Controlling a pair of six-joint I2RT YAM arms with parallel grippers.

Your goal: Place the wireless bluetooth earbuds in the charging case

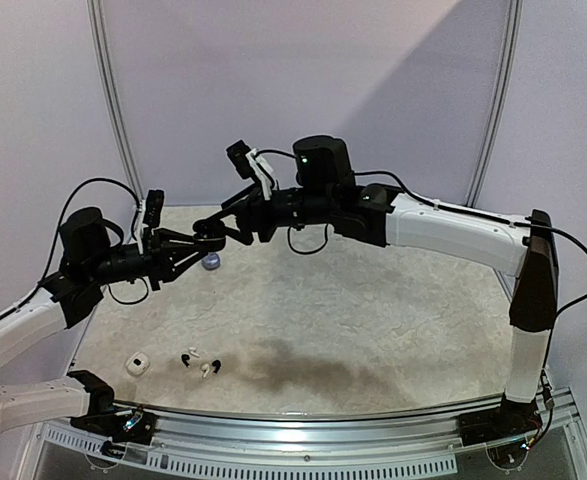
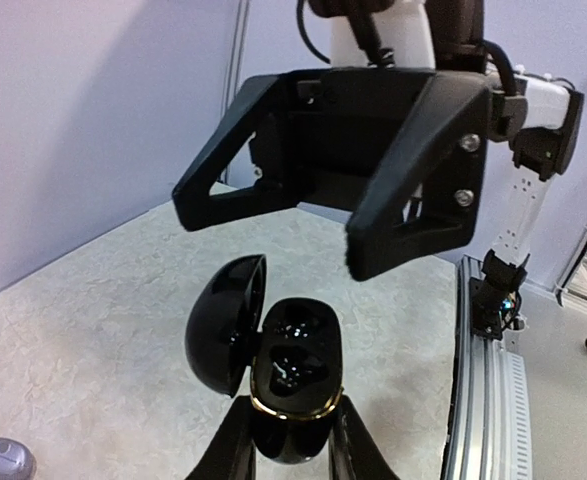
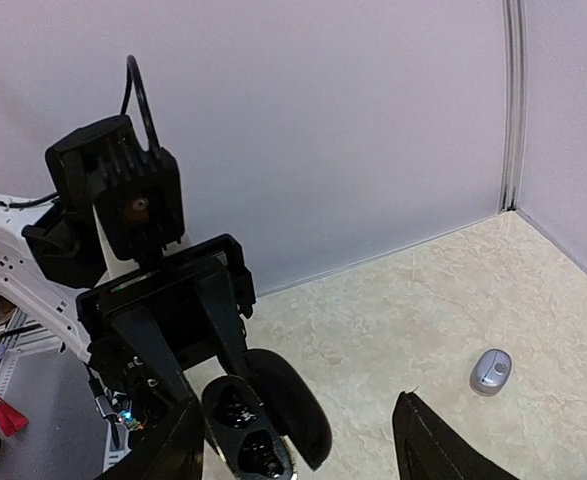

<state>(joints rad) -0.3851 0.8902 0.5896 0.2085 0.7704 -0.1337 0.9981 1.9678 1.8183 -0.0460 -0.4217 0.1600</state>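
My right gripper is above the black earbud farther from the white case, and the earbud lies back from it. So I need to move the gripper back and down onto that earbud, tipping downward.
My left gripper (image 2: 295, 445) is shut on the lower half of a glossy black charging case (image 2: 295, 375) with a gold rim, holding it in the air. Its lid (image 2: 223, 325) is swung open to the left. The two wells look dark and shiny; I cannot tell whether earbuds sit in them. My right gripper (image 2: 278, 225) hangs just above the case, open and holding nothing. In the right wrist view the case (image 3: 248, 430) sits near the right gripper's left finger (image 3: 168, 450). Several tiny black and white earbuds (image 1: 201, 362) lie on the table near the front left.
A small lavender-grey case (image 1: 211, 263) lies shut on the table below the two grippers, also in the right wrist view (image 3: 491, 372). A white case (image 1: 138, 364) sits at the front left beside the loose earbuds. The metal rail (image 1: 323, 425) runs along the near edge.
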